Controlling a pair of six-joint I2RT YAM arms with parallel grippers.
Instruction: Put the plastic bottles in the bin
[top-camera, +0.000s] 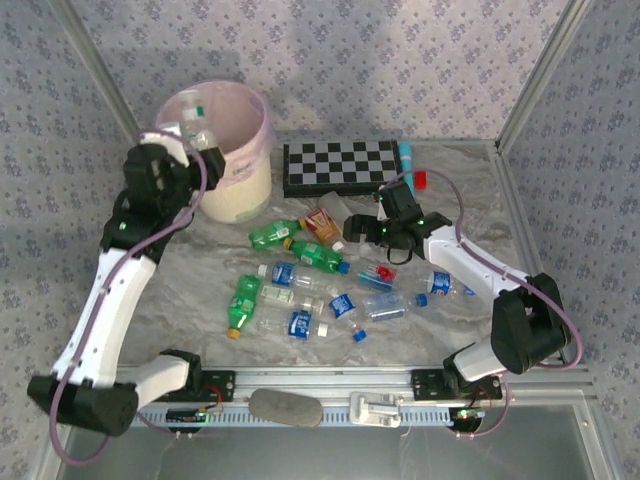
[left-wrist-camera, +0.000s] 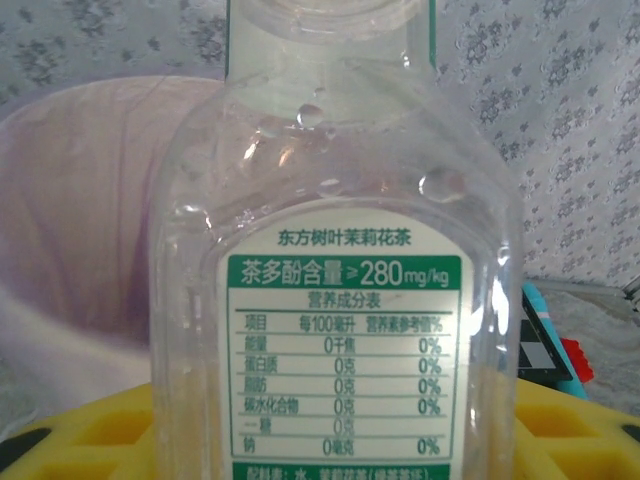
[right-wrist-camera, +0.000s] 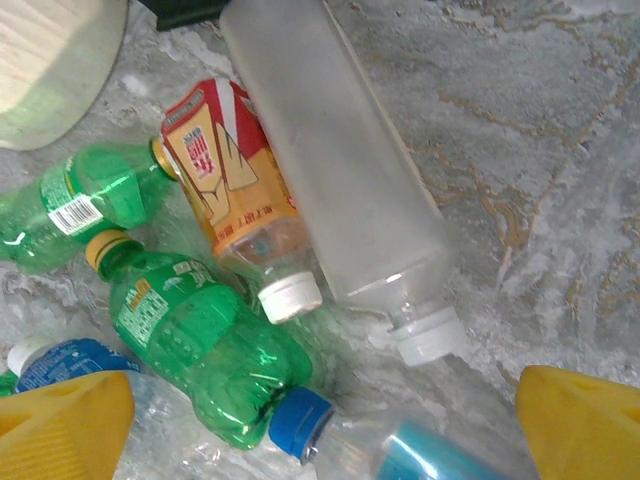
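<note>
I will carry the clear bottle outward with my left gripper next, past the bin's near rim, then lower it inside the bin's pink-lined opening (top-camera: 232, 120) (left-wrist-camera: 80, 210) and let go of it, because that opening lies outward.
My left gripper (top-camera: 190, 135) is raised at the near rim of the cream-white bin (top-camera: 240, 190) with its pink liner, shut on a clear bottle (left-wrist-camera: 335, 250) with a green and white label. The bottle stands upright between the yellow fingers (left-wrist-camera: 70, 440), with the bin's opening (left-wrist-camera: 80, 200) behind it. My right gripper (top-camera: 378, 232) hangs open low over the bottles scattered on the table. Between its yellow fingers (right-wrist-camera: 60, 425) lies a clear bottle with a blue cap (right-wrist-camera: 300, 420). Just beyond are a frosted bottle (right-wrist-camera: 340, 180), an orange-labelled bottle (right-wrist-camera: 235, 190) and two green bottles (right-wrist-camera: 190, 340).
A folded checkerboard (top-camera: 340, 165) lies behind the bottles, with a teal marker (top-camera: 407, 155) and a small red block (top-camera: 421, 179) at its right end. Several more bottles (top-camera: 290, 300) lie mid-table. A grey pad (top-camera: 285, 408) rests on the front rail. Patterned walls enclose the table.
</note>
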